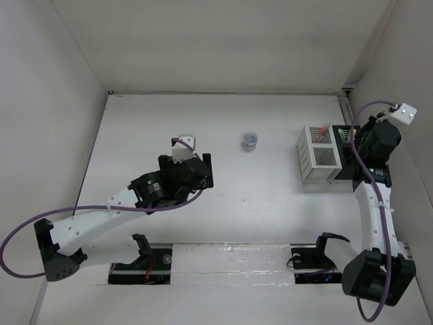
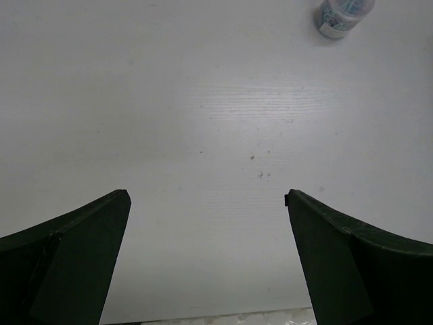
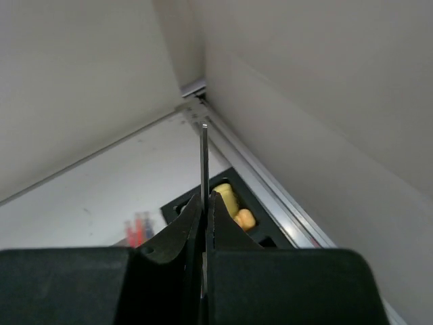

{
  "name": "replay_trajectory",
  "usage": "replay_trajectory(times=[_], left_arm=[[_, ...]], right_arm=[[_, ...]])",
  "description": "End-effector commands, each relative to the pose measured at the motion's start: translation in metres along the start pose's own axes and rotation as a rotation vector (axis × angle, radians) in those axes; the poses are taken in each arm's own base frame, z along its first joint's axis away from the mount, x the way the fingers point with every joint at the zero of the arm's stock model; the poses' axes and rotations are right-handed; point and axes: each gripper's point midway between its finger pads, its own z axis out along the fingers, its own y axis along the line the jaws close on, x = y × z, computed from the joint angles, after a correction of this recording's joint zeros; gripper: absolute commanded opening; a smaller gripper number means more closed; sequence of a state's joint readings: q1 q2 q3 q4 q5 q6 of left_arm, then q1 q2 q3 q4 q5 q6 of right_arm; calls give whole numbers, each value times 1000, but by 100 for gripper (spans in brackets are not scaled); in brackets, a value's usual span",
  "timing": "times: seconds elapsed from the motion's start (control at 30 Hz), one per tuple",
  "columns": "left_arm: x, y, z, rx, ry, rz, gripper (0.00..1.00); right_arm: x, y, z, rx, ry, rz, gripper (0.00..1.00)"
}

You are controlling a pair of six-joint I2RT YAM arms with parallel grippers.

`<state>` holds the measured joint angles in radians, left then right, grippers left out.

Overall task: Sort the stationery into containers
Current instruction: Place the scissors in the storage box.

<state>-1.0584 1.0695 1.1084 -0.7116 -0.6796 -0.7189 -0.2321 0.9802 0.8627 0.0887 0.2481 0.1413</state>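
Next, my right gripper lowers the thin grey blade onto the near part of the black box, since the highlighters lie in its far part.
My left gripper is open and empty, high over bare white table left of centre; its jaws stand wide apart in the left wrist view. The small clear round jar stands upright ahead of it, also at the top right of the left wrist view. My right gripper is shut on a thin grey blade, apparently the scissors, handles hidden, above the black box. That box holds a yellow highlighter and an orange one. The white box holds orange-red pens.
The black box stands right of the white one, close to the right wall and its metal rail. White walls close in the table at the back and both sides. The arm bases sit at the near edge.
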Motion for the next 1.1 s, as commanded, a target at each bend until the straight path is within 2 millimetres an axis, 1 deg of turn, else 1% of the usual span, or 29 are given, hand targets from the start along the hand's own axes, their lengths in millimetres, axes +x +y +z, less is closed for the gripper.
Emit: replay_trajectory(times=[0.0,0.03,0.07,0.1,0.13,0.17,0.2,0.27,0.3,0.33,0.43,0.47,0.5,0.57,0.6,0.63,0.67,0.7,0.77,0.8,0.83,0.87,0.93,0.97,1.03,1.07], left_arm=[[15,22,1,-48,8,40,100],[17,24,1,-56,16,41,100],[17,24,1,-56,16,41,100],[14,27,2,-73,-2,42,100],[13,31,-1,-86,-9,30,100],[13,31,-1,-86,-9,30,100],[8,31,-4,-69,-26,8,100],[5,29,-7,-47,-31,-1,100],[6,31,-8,-47,-31,-1,100],[4,32,-10,-39,-39,-11,100],[2,33,-13,-31,-46,-21,100],[0,34,-14,-27,-51,-27,100],[0,34,-14,-27,-51,-27,100],[0,34,-14,-27,-51,-27,100],[0,34,-14,-27,-51,-27,100],[-2,33,-16,-17,-60,-39,100],[2,33,-15,-15,-49,-33,100],[0,31,-17,4,-53,-34,100],[-3,29,-19,24,-59,-40,100],[-4,30,-21,30,-65,-47,100],[-4,30,-21,30,-65,-47,100],[-3,32,-21,30,-65,-47,100],[-3,29,-22,43,-63,-45,100],[-3,29,-22,43,-63,-45,100],[-3,26,-22,56,-61,-40,100],[-3,26,-22,56,-61,-40,100]], right_arm=[[-9,-24,5,113,-26,52,0],[-7,-32,6,153,-24,50,0],[-10,-37,6,179,-39,53,0],[-4,-42,8,210,-36,59,0],[-3,-46,11,221,-45,62,0],[-2,-52,12,222,-45,62,0],[-1,-53,16,218,-46,63,0],[4,-55,20,202,-55,66,0],[11,-57,23,198,-43,64,0],[9,-56,23,187,-49,51,0],[19,-58,28,189,-41,30,0],[29,-63,30,195,-17,10,0],[23,-54,32,145,-38,6,0],[33,-51,36,122,-17,-6,0],[31,-50,37,120,-27,-4,0],[34,-51,38,121,-18,-6,0],[34,-51,38,121,-18,-15,0],[40,-53,40,132,-9,-17,0],[37,-57,40,153,-20,-26,0],[46,-61,40,168,-3,-30,0],[43,-64,41,176,-13,-28,0],[43,-63,41,167,-11,-28,0],[43,-63,41,167,-11,-28,0],[40,-64,41,176,-23,-26,0],[49,-68,39,191,-7,-29,0],[46,-67,40,189,-18,-27,0]])
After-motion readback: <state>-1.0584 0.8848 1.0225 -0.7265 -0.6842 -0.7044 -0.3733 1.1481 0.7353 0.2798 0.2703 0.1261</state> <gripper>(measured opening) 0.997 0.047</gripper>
